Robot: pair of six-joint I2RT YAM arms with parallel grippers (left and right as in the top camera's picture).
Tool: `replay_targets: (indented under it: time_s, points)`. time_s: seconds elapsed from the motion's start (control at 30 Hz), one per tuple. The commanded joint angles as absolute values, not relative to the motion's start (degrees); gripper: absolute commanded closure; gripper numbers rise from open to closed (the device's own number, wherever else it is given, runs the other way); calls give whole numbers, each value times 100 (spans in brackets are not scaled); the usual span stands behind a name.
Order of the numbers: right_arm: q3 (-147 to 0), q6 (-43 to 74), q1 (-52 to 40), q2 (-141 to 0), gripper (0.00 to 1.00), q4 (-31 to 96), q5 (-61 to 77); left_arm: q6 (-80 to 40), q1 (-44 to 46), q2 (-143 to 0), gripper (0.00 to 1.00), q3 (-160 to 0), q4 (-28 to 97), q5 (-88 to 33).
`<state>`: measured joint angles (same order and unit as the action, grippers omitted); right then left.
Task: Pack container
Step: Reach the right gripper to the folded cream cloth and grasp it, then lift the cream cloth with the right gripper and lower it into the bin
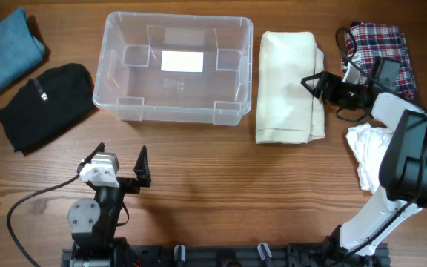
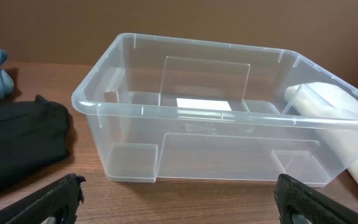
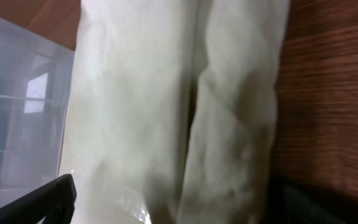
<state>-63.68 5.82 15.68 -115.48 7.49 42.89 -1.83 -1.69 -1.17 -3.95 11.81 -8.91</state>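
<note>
My right gripper will slide low toward the container [image 1: 175,67], onto the cream garment's long side [image 1: 318,87] that faces the plaid garment, and then close, because its fingers are around that side.
The clear plastic container [image 1: 175,67] stands at the back centre of the table, with nothing in it but a white label on its base; it fills the left wrist view [image 2: 210,130]. A folded cream garment [image 1: 288,85] lies just right of it and fills the right wrist view [image 3: 173,112]. My right gripper [image 1: 316,84] is open at the cream garment's right edge, fingers spread over the fabric [image 3: 179,205]. My left gripper [image 1: 121,165] is open and empty near the front left, facing the container [image 2: 179,199].
A black garment [image 1: 47,104] and a blue garment [image 1: 6,59] lie left of the container. A plaid garment [image 1: 380,44] lies at the back right and a white garment [image 1: 369,148] at the right under my right arm.
</note>
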Motion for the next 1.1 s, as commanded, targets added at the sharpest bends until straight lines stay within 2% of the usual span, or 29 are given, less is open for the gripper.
replay_targets:
  time_s: [0.0,0.07,0.17,0.2,0.3,0.33,0.43,0.57,0.73,0.83,0.93,1.07]
  points:
    - [-6121,770,1308,-12158,1,722,4342,-237,-220,-80,0,-368,1177,-939]
    - [-6121,766,1175,-12302,7,655,4355,-237,-220,-80,0,-368,1177,-939]
    - [-6121,770,1146,-12322,35,657,4335,-237,-220,-80,0,-368,1179,-939]
    - [-6121,764,1149,-12322,48,657,4333,-237,-220,-80,0,-368,1179,-939]
    - [-6123,751,1149,-12322,63,639,4331,-237,-220,-82,0,-368,1179,-939]
    - [-6123,753,1149,-12322,73,642,4331,-237,-220,-80,0,-368,1177,-939]
    - [-6182,749,1149,-12226,96,808,4405,-237,-220,-82,0,-368,1179,-939]
    - [-6549,637,1146,-11697,96,1529,4471,-239,-220,-80,0,-368,1179,-939]
    - [-7310,123,1146,-10398,96,2886,4346,-237,-220,-80,0,-368,1179,-939]
    - [-7966,-663,1146,-9649,96,3992,4237,-237,-220,-80,0,-368,1179,-939]
    - [-8670,-1317,1140,-9118,96,4963,3527,-237,-220,-82,0,-368,1179,-939]
    - [-9594,-2001,1046,-8761,96,5454,3297,-237,-220,-82,0,-368,1179,-939]
